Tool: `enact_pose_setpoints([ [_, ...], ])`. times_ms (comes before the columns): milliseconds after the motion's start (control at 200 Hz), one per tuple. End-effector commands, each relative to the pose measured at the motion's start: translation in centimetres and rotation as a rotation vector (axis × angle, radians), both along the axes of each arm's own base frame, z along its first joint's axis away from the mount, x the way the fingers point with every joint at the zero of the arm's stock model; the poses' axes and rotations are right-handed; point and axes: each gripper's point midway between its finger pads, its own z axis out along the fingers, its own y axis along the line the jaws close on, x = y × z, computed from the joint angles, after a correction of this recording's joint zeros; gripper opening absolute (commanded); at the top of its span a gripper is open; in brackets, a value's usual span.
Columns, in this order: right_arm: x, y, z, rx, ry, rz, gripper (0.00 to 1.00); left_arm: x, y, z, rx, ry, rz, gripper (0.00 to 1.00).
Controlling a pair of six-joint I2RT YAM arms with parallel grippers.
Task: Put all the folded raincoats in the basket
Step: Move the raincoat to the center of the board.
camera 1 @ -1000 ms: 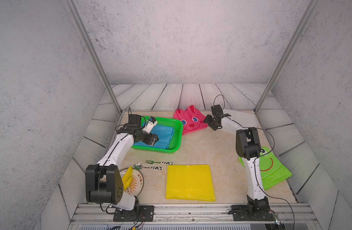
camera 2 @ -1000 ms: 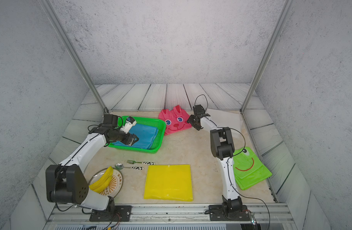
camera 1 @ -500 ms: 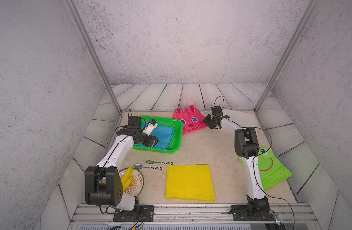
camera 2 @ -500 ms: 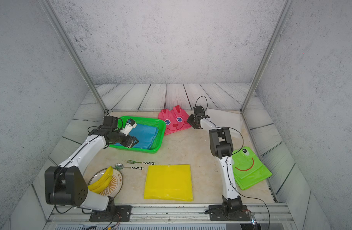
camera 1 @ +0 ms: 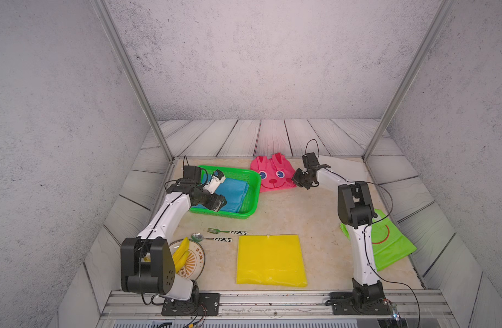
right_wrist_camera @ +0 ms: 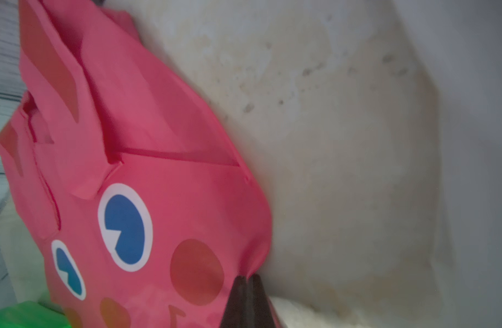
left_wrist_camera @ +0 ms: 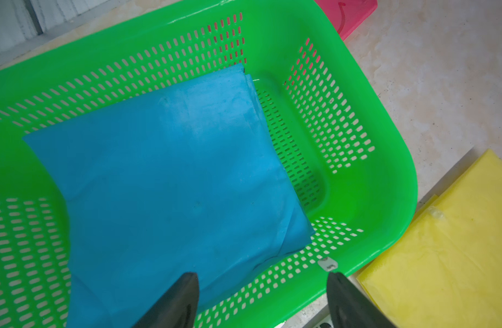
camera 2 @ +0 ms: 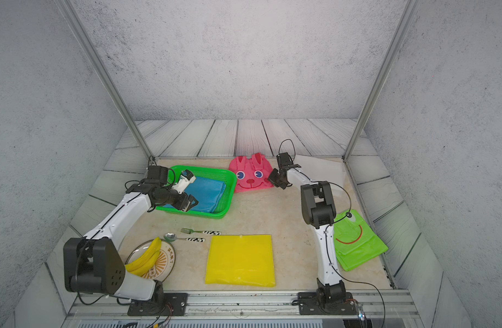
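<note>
My right gripper draws the pinched edge back next and releases it on the open patch of bare tabletop, which lies back from the gripper.
A pink rabbit-faced folded raincoat [camera 1: 272, 176] [camera 2: 251, 176] [right_wrist_camera: 158, 170] lies flat on the table, just right of the green basket [camera 1: 251, 181] [camera 2: 229, 181] [left_wrist_camera: 386, 142]. My right gripper [camera 1: 298, 179] [camera 2: 274, 179] [right_wrist_camera: 248, 279] is shut on that raincoat's right edge, and the fabric puckers at the fingertips. A blue folded raincoat [camera 1: 232, 193] [camera 2: 208, 191] [left_wrist_camera: 164, 176] lies inside the basket. My left gripper [camera 1: 220, 191] [camera 2: 191, 190] [left_wrist_camera: 262, 277] hangs open over the basket's near side with nothing between its fingers.
A yellow folded raincoat [camera 1: 271, 259] lies at the front middle. A lime-green frog-faced raincoat [camera 1: 389, 244] lies to the right of the right arm. A fork [camera 1: 227, 231], a spoon [camera 1: 211, 238] and a plate [camera 1: 194, 262] with bananas [camera 1: 181, 250] sit at the front left.
My right gripper has shut on the pink raincoat's right edge. The left arm has hardly moved and its gripper stays open.
</note>
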Motion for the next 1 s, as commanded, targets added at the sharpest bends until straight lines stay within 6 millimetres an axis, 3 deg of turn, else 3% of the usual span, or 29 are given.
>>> enact_pose_setpoints([
  [0, -2.8, -1.5, 0.9, -0.081, 0.05, 0.067, 0.0, -1.1, -0.7, 0.6, -0.046, 0.003, -0.047, 0.77],
  [375, -10.8, -5.9, 2.2, -0.206, 0.108, 0.142, 0.0, -1.4, -3.1, 2.1, -0.115, -0.008, -0.119, 0.77],
  [490, -13.2, -5.8, 2.3, -0.156, 0.118, 0.124, 0.0, -1.7, -4.8, 2.8, -0.13, -0.021, -0.185, 0.77],
  [576, -14.6, -5.1, 1.8, -0.077, 0.133, 0.091, 0.06, -2.1, -6.6, 3.6, -0.114, -0.034, -0.255, 0.78],
  [701, -14.8, -3.8, 1.6, 0.06, 0.101, 0.001, 0.08, -1.7, -9.0, 5.1, -0.137, -0.047, -0.296, 0.78],
  [866, -13.1, -1.1, 2.3, 0.232, 0.074, -0.049, 0.09, 0.1, -10.6, 6.7, -0.224, -0.035, -0.252, 0.78],
  [996, -12.7, 1.7, 3.7, 0.307, 0.043, -0.026, 0.31, 1.3, -11.1, 6.9, -0.228, -0.041, -0.242, 0.78],
])
